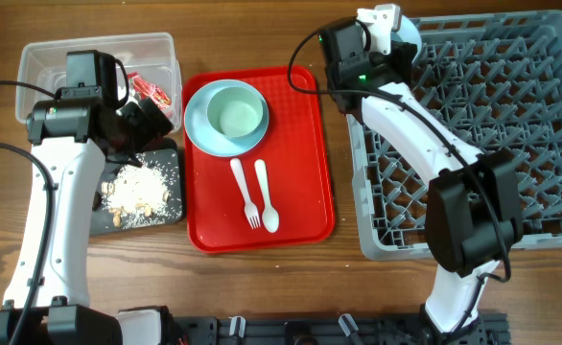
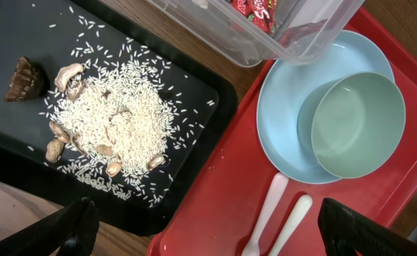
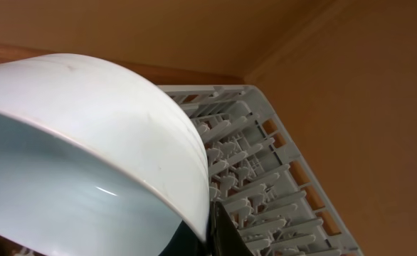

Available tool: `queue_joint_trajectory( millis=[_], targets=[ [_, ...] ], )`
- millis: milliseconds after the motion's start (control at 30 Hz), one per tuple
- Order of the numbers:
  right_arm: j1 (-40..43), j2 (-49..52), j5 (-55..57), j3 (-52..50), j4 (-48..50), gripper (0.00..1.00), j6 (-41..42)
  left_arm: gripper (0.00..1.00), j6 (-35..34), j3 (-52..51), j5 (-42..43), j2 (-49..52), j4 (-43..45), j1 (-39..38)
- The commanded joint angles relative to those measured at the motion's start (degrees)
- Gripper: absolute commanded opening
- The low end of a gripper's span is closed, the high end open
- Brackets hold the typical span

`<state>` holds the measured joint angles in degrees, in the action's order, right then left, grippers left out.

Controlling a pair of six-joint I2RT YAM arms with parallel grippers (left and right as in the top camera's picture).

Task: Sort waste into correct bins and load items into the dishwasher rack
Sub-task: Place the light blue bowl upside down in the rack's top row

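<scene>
I will next move my right gripper down and slightly back to bring the pale blue bowl (image 1: 410, 31) onto the rack's wires, because the bowl is still tilted above the far corner of the rack.
My left gripper (image 1: 152, 120) (image 2: 208, 231) is open and empty, above the gap between the black tray (image 1: 171, 213) (image 2: 9, 28) and the red tray. Rice-like food scraps (image 1: 139, 189) (image 2: 116, 121) with a brown chunk (image 2: 23, 78) lie on the black tray. The red wrapper (image 1: 153, 91) (image 2: 255, 8) lies in the clear tub (image 1: 41, 57) (image 2: 215, 35). The pale green bowl (image 1: 236, 113) (image 2: 358, 124) sits on the pale blue plate (image 1: 197, 125) (image 2: 280, 128). My right gripper (image 1: 396, 38) (image 3: 215, 227) is shut on the pale blue bowl (image 1: 410, 31) (image 3: 87, 142), tilted over the rack's (image 1: 530, 192) (image 3: 265, 163) far left corner. Tissue and yellow cup are out of view.
The flat red tray (image 1: 310, 144) (image 2: 223, 178) lies between the bins and the rack and holds the plate, the white fork (image 1: 244, 192) and the spoon (image 1: 265, 196). The rack fills the right side. The right arm stretches over the rack's left half.
</scene>
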<state>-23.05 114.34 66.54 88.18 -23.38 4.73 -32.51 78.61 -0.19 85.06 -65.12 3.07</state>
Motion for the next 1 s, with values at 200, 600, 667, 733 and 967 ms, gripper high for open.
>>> queue_joint_trajectory(
  millis=[200,600,667,733,967],
  targets=[
    [1.9,1.4,0.5,-0.5,0.2,0.04,-0.2,1.00,-1.0,0.2,-0.8,-0.3,0.1,0.2],
    [0.1,2.8,-8.2,-0.5,-8.7,0.04,0.1,1.00,-1.0,0.2,-0.8,-0.3,0.1,0.2],
    [-0.7,2.7,-9.3,-0.5,-11.9,0.04,-0.1,1.00,-1.0,0.2,-0.8,-0.3,0.1,0.2],
    [-1.8,1.5,-12.6,-0.5,-15.8,0.04,0.0,1.00,-1.0,0.2,-0.8,-0.3,0.1,0.2],
    [-2.4,-9.9,-38.4,-0.5,-23.4,0.43,-0.3,1.00,-0.9,0.2,-0.8,-0.3,-0.3,0.2]
  ],
)
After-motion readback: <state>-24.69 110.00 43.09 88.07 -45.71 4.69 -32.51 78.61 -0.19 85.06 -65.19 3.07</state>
